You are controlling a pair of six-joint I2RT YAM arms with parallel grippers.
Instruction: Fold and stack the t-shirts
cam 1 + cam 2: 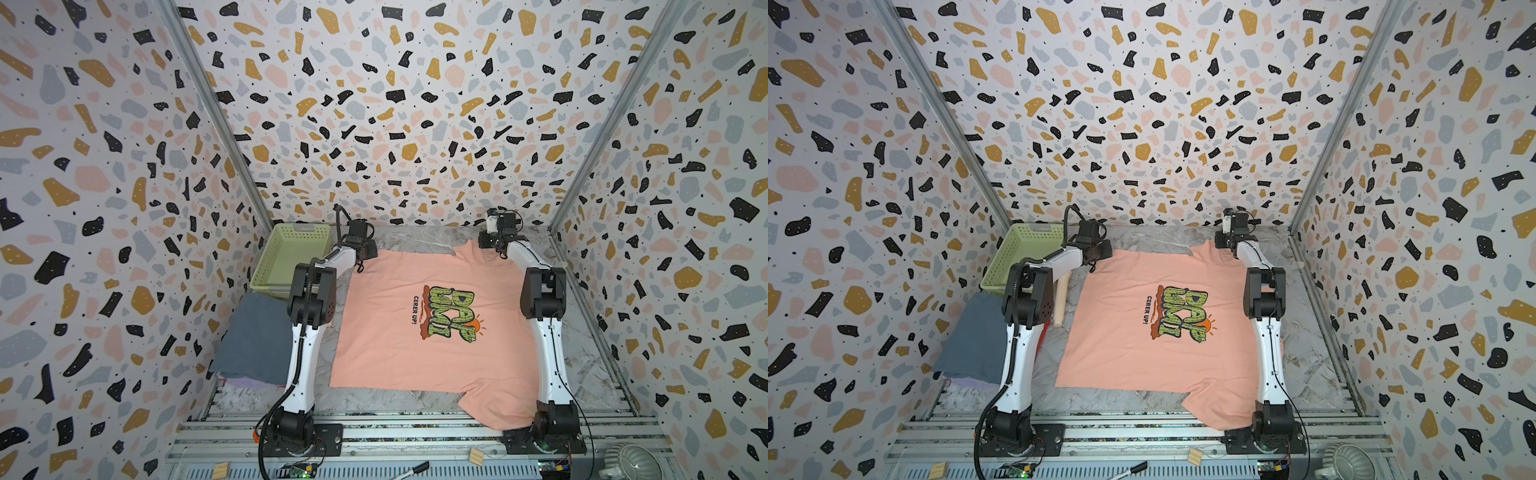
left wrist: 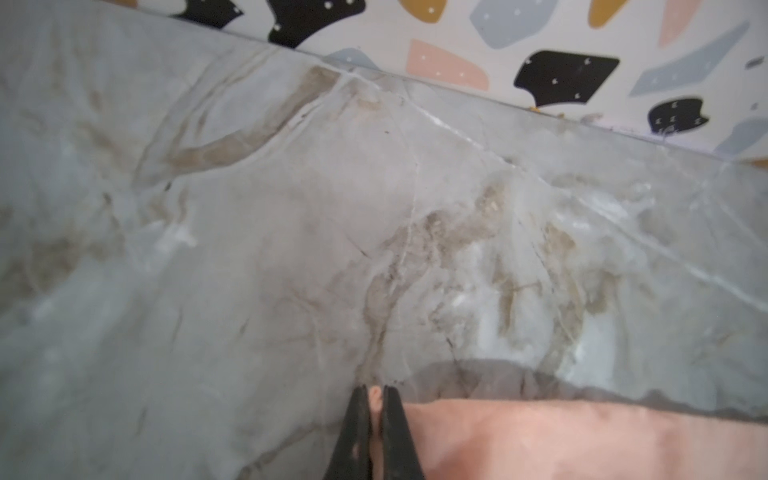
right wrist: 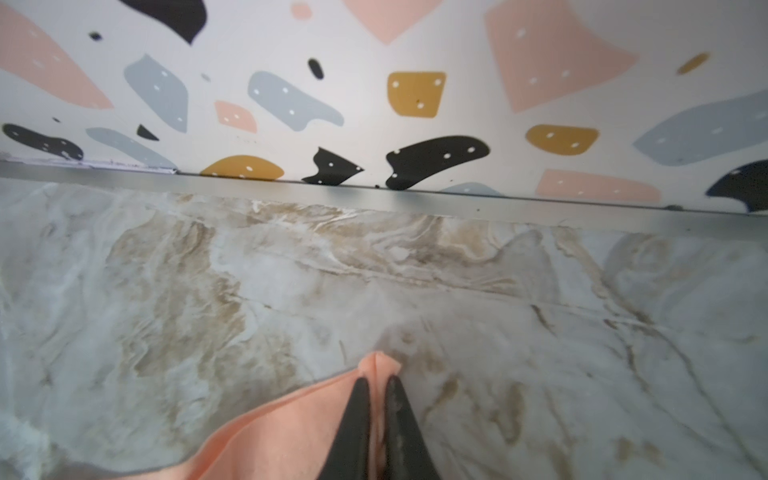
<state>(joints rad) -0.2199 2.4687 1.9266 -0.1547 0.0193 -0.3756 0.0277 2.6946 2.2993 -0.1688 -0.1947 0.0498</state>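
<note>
The t-shirt's far side lies unfolded. So the t-shirt's sleeve tip next rises in my right gripper, comes back over the t-shirt [image 1: 500,297] and is released while still high in the air.
The salmon-peach t-shirt [image 1: 395,332] [image 1: 1121,353] lies spread flat on the marble table, green print facing up, one sleeve hanging over the front rail. My left gripper [image 1: 360,268] [image 2: 376,390] is shut on the shirt's far left corner; a nub of peach cloth [image 2: 540,440] shows between its black fingers. My right gripper [image 1: 500,251] [image 3: 377,378] is shut on the far right sleeve tip, with cloth [image 3: 282,436] poking past the fingertips. A folded slate-grey t-shirt [image 1: 257,336] [image 1: 976,336] lies at the left on a lavender one [image 1: 245,380].
A pale green basket [image 1: 301,226] [image 1: 1034,226] stands at the back left, a beige wooden stick [image 1: 1061,299] beside it. The back wall is close behind both grippers. Wood blocks [image 1: 476,457] and a marker [image 1: 415,469] lie on the front rails.
</note>
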